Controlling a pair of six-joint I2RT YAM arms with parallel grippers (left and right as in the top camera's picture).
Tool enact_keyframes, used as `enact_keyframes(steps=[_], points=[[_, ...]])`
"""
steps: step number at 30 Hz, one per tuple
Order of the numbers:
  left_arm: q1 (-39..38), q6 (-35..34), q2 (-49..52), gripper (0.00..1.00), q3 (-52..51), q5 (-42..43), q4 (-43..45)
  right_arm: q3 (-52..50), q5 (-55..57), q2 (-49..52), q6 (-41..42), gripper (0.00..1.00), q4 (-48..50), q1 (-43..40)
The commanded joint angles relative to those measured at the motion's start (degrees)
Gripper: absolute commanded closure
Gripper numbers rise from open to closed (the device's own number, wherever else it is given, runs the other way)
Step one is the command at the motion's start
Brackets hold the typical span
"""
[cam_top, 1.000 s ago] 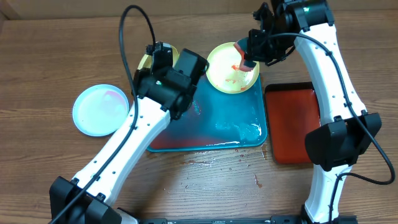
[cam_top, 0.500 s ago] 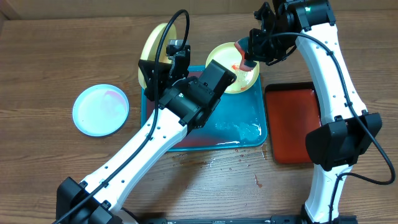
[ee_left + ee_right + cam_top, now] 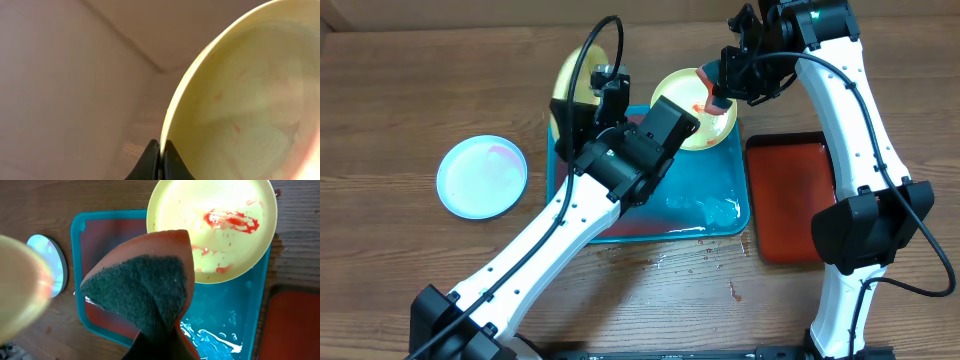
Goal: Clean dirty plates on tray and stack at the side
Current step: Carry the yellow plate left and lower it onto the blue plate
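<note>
I will next swing my left gripper left in the overhead view to the light blue plate below it and lower the on-edge plate flat onto it.
My left gripper is shut on the rim of a pale yellow-green plate and holds it on edge above the teal tray's far left corner; in the left wrist view the plate shows faint pink smears and the gripper pinches its rim. A second yellow-green plate with red sauce lies on the tray's far right corner, seen also in the right wrist view. My right gripper is shut on an orange sponge with a dark scouring side, above that plate. The light blue plate lies on the table at left.
A smaller red tray with a black rim lies right of the teal tray. Water pools on the teal tray's right half. Red sauce drops spot the wooden table in front of the tray.
My left arm lifted the yellow-green plate a little higher and tilted it up on edge, swinging toward the centre. The right gripper with the sponge has stayed still.
</note>
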Motion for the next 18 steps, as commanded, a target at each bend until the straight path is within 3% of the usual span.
enact_keyframes(steps=[1, 4, 7, 13, 18], points=[[2.5, 5.7, -1.7, 0.96, 1.2, 25.1, -0.7, 0.5, -0.5, -2.0, 0.2, 0.96, 0.0, 0.0], [8.1, 5.5, -1.7, 0.96, 1.2, 44.7, -3.1, 0.5, -0.5, -2.0, 0.2, 0.96, -0.3, 0.0], [14.3, 5.3, -1.7, 0.96, 1.2, 55.6, -4.1, 0.5, -0.5, -2.0, 0.1, 0.96, -0.5, 0.0], [28.9, 5.0, -1.7, 0.96, 1.2, 69.4, -6.1, 0.5, -0.5, -2.0, 0.1, 0.96, -0.9, 0.0], [43.2, 4.6, -1.7, 0.96, 1.1, 72.2, -8.2, 0.5, -0.5, -2.0, 0.1, 0.96, -1.0, 0.0]])
